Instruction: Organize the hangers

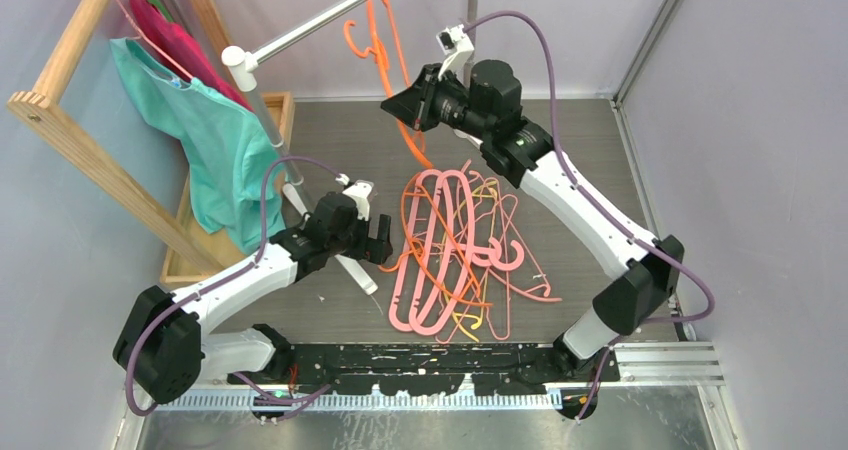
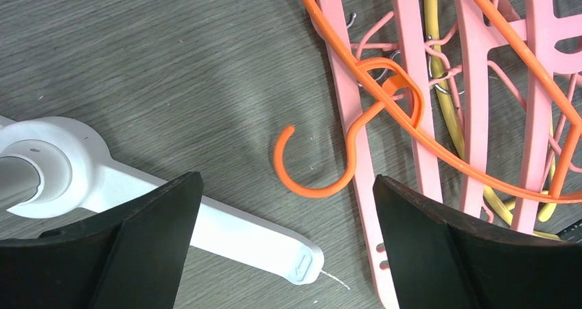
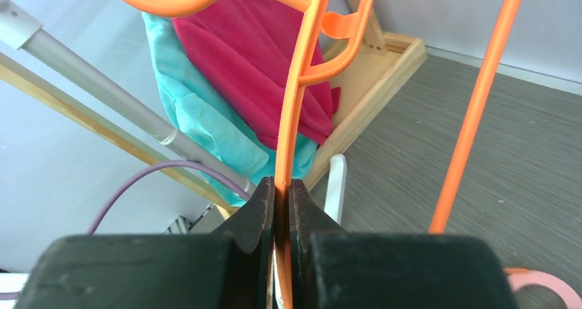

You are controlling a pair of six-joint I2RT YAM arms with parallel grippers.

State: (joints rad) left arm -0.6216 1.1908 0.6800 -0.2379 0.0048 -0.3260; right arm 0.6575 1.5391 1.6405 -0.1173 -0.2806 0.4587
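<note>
My right gripper should next lift outward, bring the hook of the thick orange hanger to the metal bar and release it, because that bar is above and outward of my right gripper.
A tangled pile of hangers (image 1: 455, 250), thick pink with thin pink, orange and yellow ones, lies on the grey table in the middle. My right gripper (image 1: 390, 105) is raised behind the pile and shut on a thick orange hanger (image 1: 385, 55). That hanger reaches up to the metal rail (image 1: 320, 25); I cannot tell if it hangs on it. In the right wrist view the gripper (image 3: 282, 185) pinches the hanger's bar (image 3: 295, 110). My left gripper (image 1: 380, 240) is open and empty, low at the pile's left edge. In the left wrist view an orange hook (image 2: 319, 182) lies just ahead of the open gripper (image 2: 286, 185), beside thick pink hangers (image 2: 412, 82).
The rail's white foot (image 2: 226, 233) runs under my left gripper. A wooden frame (image 1: 80, 150) at the left carries a teal garment (image 1: 215, 140) on a thin pink hanger and a magenta one on a green hanger, above a wooden tray (image 1: 185, 260). Purple walls close in the table.
</note>
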